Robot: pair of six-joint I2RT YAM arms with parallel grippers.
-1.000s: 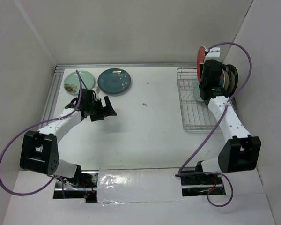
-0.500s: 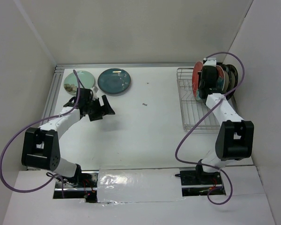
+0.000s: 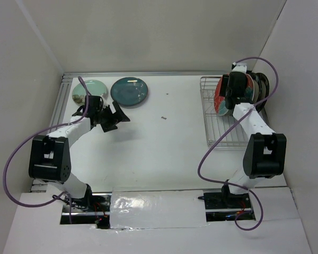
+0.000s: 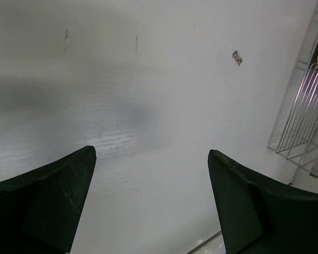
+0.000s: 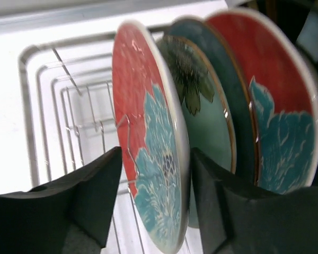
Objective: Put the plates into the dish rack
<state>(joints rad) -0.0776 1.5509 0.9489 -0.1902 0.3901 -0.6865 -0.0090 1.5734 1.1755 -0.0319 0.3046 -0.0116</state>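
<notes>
The robot needs to move its left gripper down and outward next, tilting its open fingers onto the dark teal plate's near rim [image 3: 118,102], since that plate lies flat below and outward of the gripper.
The silver wire dish rack [image 3: 218,129] stands at the right, with several plates upright at its back. The front one is a red plate with a teal flower [image 5: 135,95], set between prongs. My right gripper [image 5: 155,153] straddles its rim, open, with a gap showing at the left finger. Behind it stand a mint plate [image 5: 209,124], a dark teal plate [image 5: 230,79] and another red plate [image 5: 278,106]. A pale mint plate [image 3: 90,89] and a dark teal plate [image 3: 129,90] lie flat at the back left. My left gripper [image 3: 118,117] hangs open beside them over bare table.
The table [image 3: 159,153] is boxed in by white walls. A small dark speck [image 3: 163,118] lies mid-table. The rack's near half [image 5: 53,106] holds only bare prongs. The rack's corner [image 4: 302,121] shows at the right of the left wrist view.
My right gripper lowered the red flowered plate into the rack, then its jaws parted from the plate. My left arm shifted slightly toward the back left.
</notes>
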